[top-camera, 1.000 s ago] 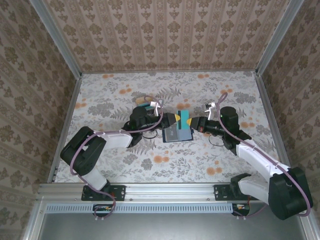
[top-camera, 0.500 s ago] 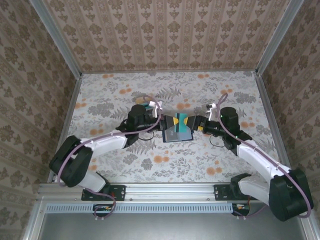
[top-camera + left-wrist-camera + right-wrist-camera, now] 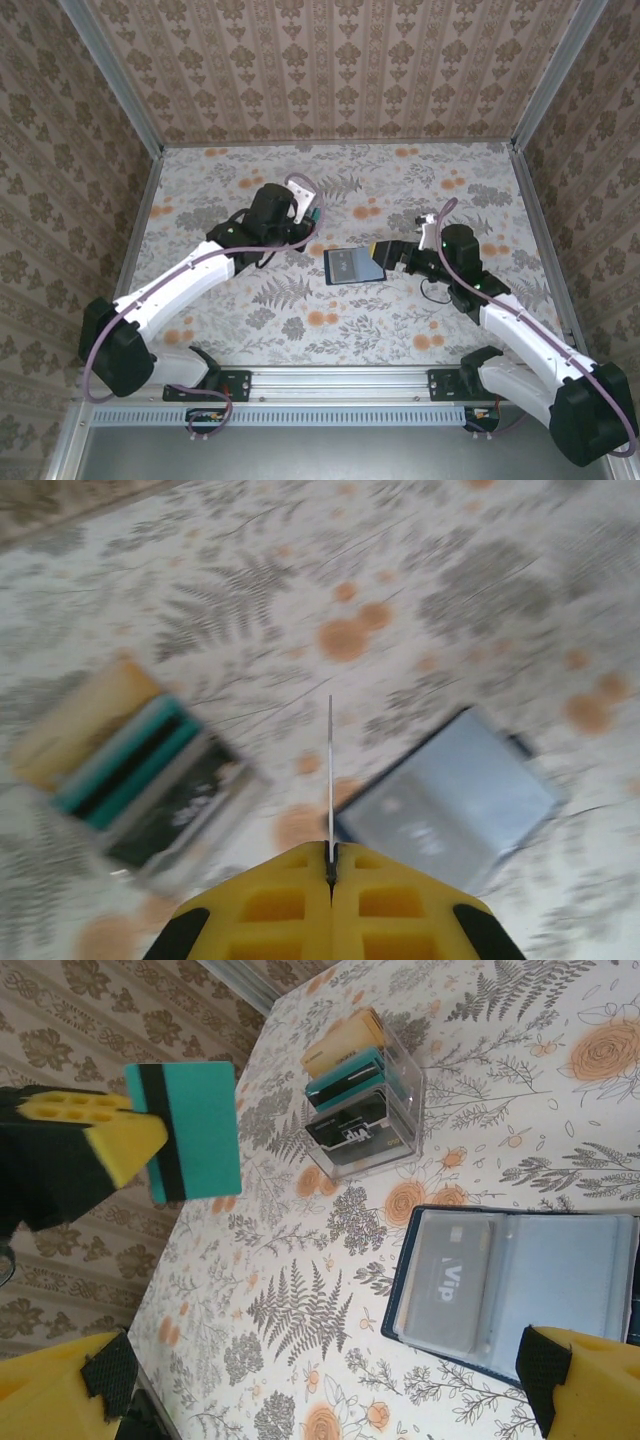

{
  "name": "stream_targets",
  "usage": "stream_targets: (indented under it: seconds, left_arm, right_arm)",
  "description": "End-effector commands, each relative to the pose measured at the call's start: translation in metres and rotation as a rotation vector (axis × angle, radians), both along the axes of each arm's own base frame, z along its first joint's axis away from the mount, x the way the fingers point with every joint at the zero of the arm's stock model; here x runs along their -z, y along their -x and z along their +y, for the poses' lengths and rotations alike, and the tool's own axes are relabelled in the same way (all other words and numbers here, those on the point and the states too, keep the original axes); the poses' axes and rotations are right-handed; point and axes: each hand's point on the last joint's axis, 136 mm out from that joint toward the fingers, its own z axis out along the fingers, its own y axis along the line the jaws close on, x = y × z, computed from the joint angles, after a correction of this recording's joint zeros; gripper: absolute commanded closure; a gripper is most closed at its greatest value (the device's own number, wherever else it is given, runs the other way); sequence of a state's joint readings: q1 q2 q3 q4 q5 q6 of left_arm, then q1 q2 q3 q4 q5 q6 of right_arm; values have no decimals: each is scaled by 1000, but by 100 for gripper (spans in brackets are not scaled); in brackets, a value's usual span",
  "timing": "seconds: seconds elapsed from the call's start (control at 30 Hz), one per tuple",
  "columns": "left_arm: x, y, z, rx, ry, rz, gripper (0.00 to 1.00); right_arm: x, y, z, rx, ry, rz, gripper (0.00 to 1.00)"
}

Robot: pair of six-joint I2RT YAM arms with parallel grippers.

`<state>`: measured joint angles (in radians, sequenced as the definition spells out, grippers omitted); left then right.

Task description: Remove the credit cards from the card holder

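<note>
Next, my left gripper turns and lowers over the teal cards in the clear rack (image 3: pixel 128 763) to release its card among them, since colour and dark stripe match.
The card holder (image 3: pixel 352 265) lies open on the table, a navy wallet with blue-grey pockets (image 3: pixel 560 1280). A grey credit card marked Vip (image 3: pixel 449 1282) sits in its left pocket. My left gripper (image 3: pixel 303 217) is shut on a teal credit card (image 3: pixel 190 1130) with a dark stripe, held in the air to the holder's left and above a clear card rack. In the left wrist view that card (image 3: pixel 330 770) shows edge-on between the closed yellow fingers (image 3: pixel 280 905). My right gripper (image 3: pixel 385 256) stands open at the holder's right edge, nothing between its fingers (image 3: pixel 585 1380).
A clear slotted rack (image 3: pixel 365 1110) holds tan, teal and dark cards and stands behind and left of the holder; it is blurred in the left wrist view (image 3: pixel 130 770). Patterned walls (image 3: pixel 330 70) close in the floral table on three sides.
My right gripper opened and let go of the teal card, then drew back to the right. The left gripper kept the card and carried it up and left, away from the holder.
</note>
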<state>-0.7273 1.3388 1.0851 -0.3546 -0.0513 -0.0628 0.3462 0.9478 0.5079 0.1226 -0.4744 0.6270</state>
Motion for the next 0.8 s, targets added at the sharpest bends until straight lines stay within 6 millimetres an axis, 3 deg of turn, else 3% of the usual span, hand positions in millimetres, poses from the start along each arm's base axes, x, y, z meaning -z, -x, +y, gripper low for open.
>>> stream_targets:
  seconds: [0.0,0.2,0.33,0.5,0.77]
  left_arm:
    - [14,-26,39,23,-347,-118,100]
    - [31,-58,49,156,-536,-122,100]
    - [27,-77,42,208,-585,-198,100]
    - [47,-85,33,325,-676,-165,100]
    - [75,-105,32,358,-784,-166,100]
  right_arm:
    - [5,3,-4,17,36,-21,0]
    - [2,6,-5,28,19,-51,0]
    - [2,7,-8,41,23,-57,0]
    - [4,6,-7,41,28,-46,0]
    - [7,5,-8,49,36,-38,0]
